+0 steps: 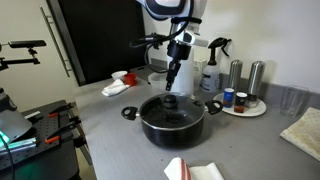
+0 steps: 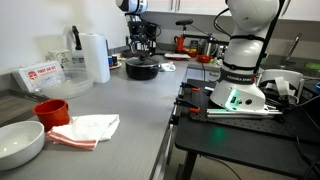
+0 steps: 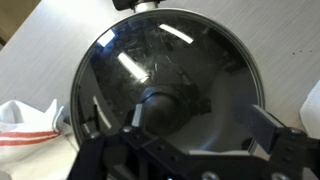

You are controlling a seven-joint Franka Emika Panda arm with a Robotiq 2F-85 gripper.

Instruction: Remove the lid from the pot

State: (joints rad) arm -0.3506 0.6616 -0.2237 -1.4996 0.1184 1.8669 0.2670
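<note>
The open gripper moves down and left in the wrist view next, until its fingers straddle the black knob (image 1: 170,99) (image 3: 165,105), which lies below and off-center that way.
The wide black pot (image 1: 172,124) stands on the grey counter, with the clear glass lid (image 1: 171,107) and its black knob (image 1: 170,99) on top. It also shows far back in an exterior view (image 2: 141,68). My gripper (image 1: 172,80) hangs just above the knob, fingers pointing down. In the wrist view the lid (image 3: 190,55) fills the frame and the knob (image 3: 165,105) lies between my spread fingers (image 3: 195,125). The gripper is open and touches nothing that I can see.
A round tray with bottles and cans (image 1: 243,103) stands beside the pot. A red-and-white cloth (image 1: 190,171) lies at the counter's front. A white bowl (image 2: 20,143), a red cup (image 2: 51,110) and a paper roll (image 2: 95,57) stand along the counter.
</note>
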